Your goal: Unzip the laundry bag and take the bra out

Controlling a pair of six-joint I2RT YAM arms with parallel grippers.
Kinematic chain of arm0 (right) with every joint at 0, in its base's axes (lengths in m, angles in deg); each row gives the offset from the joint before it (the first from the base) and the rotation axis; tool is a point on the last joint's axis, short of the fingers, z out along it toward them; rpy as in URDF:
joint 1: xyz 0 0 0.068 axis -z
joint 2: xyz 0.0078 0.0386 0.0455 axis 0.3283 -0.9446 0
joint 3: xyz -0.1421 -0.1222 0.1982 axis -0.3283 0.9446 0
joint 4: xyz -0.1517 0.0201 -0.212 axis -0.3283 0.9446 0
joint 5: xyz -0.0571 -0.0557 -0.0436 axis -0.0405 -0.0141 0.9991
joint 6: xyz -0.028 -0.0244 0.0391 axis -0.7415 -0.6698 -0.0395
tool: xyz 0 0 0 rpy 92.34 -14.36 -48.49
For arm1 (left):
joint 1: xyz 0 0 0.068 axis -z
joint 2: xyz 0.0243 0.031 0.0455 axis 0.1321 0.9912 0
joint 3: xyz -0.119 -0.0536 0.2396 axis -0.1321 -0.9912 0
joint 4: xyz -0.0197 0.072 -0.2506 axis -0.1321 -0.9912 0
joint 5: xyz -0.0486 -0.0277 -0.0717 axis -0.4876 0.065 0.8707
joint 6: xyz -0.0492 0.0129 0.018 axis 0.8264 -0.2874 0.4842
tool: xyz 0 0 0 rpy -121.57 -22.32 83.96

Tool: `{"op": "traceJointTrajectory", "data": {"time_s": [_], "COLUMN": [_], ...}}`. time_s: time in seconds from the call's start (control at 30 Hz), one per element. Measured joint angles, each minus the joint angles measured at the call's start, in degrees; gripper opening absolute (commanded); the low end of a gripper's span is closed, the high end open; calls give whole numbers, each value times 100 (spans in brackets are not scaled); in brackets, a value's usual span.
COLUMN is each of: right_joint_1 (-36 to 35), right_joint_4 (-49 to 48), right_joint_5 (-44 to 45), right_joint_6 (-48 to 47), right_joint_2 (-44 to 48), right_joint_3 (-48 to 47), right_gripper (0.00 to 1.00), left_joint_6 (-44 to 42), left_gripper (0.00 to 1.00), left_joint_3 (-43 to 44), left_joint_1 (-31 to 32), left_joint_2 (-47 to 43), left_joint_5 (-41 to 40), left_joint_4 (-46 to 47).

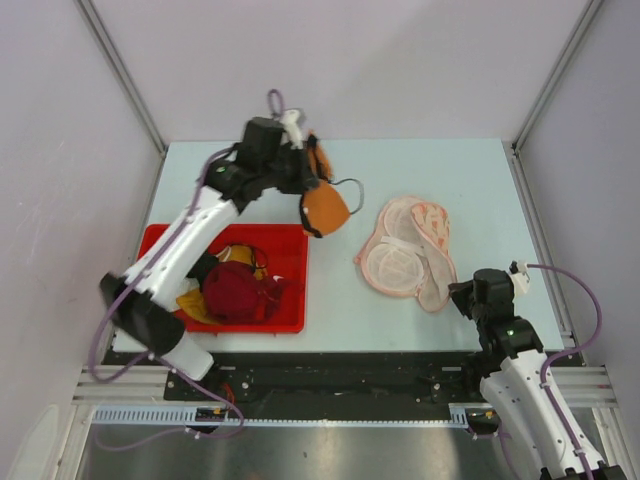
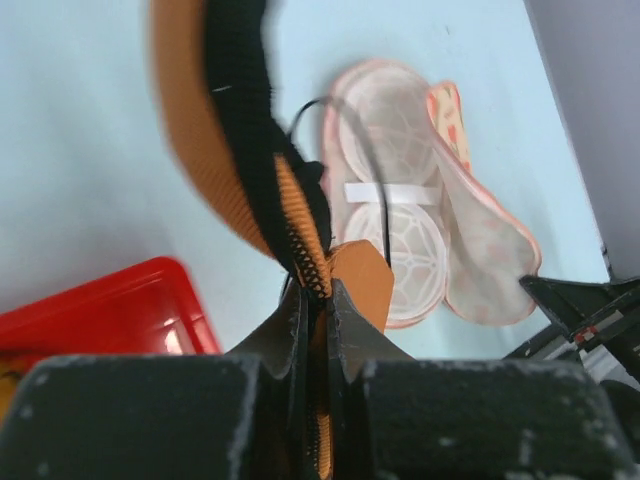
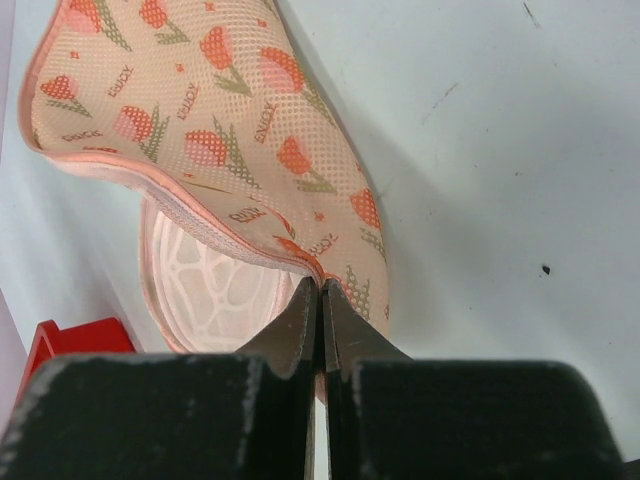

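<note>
My left gripper moves back over the red bin holding garments next, lowers and releases the bra (image 1: 324, 207). The bin is below the gripper, to its left in the top view.
The orange bra (image 1: 324, 207) with black edging hangs in the air above the back of the table, left of the laundry bag. My left gripper (image 1: 302, 160) is shut on its edge; the left wrist view shows the jaws (image 2: 317, 295) pinching the orange and black fabric (image 2: 200, 130). The laundry bag (image 1: 405, 250) lies open on the table, its white mesh inside facing up, also in the left wrist view (image 2: 400, 230). My right gripper (image 1: 458, 296) is shut on the bag's near rim; in the right wrist view the printed fabric (image 3: 200, 120) rises from the closed jaws (image 3: 320, 290).
A red bin (image 1: 295, 300) stands at the front left and holds a dark red garment (image 1: 235, 290) and a mustard-yellow one (image 1: 195, 305). Its corner shows in the left wrist view (image 2: 110, 310). Metal frame posts stand at the table's back corners.
</note>
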Motion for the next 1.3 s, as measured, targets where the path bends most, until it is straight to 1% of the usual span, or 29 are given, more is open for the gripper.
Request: {"op": "traceJointTrajectory", "data": {"time_s": [0.07, 0.2, 0.3, 0.4, 0.5, 0.63, 0.7, 0.83, 0.97, 1.0, 1.03, 1.07, 1.1, 1.13, 1.17, 1.2, 1.23, 1.27, 1.3], "right_joint_1": [22, 48, 57, 59, 68, 72, 72, 72, 83, 83, 83, 83, 85, 87, 87, 90, 90, 90, 87], "right_joint_4": [-11, -74, -140, -188, -238, -254, -251, -232, -122, -111, -111, -116, -118, -122, -125, -129, -142, -173, -201], "right_joint_5": [-24, -81, -122, -166, -210, -227, -227, -227, -221, -221, -223, -223, -225, -227, -225, -229, -243, -269, -310], "right_joint_6": [-31, -76, -94, -136, -179, -195, -195, -197, -197, -197, -205, -225, -240, -264, -293, -323, -361, -409, -490], "right_joint_2": [0, -24, -105, -192, -219, -210, -175, -101, 55, 68, 68, 61, 59, 57, 57, 52, 39, 15, -24], "right_joint_3": [0, 0, 0, 0, 2, 2, 2, 2, 2, 4, 7, 7, 7, 9, 9, 9, 7, 7, 4], "right_gripper": [0, 0, 0, 0, 0, 0, 0, 0, 0, 0, 0, 0, 0, 5, 14, 28, 47, 55, 59], "left_joint_6": [76, 424, 776, 1084, 1327, 1674, 1832, 2140, 2446, 2498, 2511, 2507, 2503, 2461, 2400, 2347, 2308, 2234, 2179], "left_gripper": [0, 1, 0, 1, 0, 1, 0, 0, 1, 6, 14, 37, 55, 72, 87, 93, 94, 94, 94], "left_joint_3": [-369, -1620, -2621, -3449, -4113, -5410, -5827, -5917, -6098, -6127, -6127, -6116, -6083, -6013, -5908, -5783, -5654, -5528, -5414], "left_joint_1": [-313, -804, -905, -922, -929, -957, -981, -1023, -1056, -1080, -1104, -1121, -1141, -1152, -1156, -1161, -1167, -1169, -1172], "left_joint_2": [-507, -2057, -3132, -3626, -3567, -3239, -3029, -2299, -2240, -2262, -2269, -2269, -2267, -2262, -2251, -2238, -2238, -2245, -2267], "left_joint_5": [-46, -474, -763, -857, -938, -1054, -1054, -1082, -1172, -1169, -1165, -1169, -1187, -1222, -1263, -1314, -1340, -1355, -1368], "left_joint_4": [4, 151, 195, 146, 267, 627, 826, 1097, 1329, 1381, 1414, 1432, 1419, 1351, 1279, 1226, 1182, 1158, 1132]}}
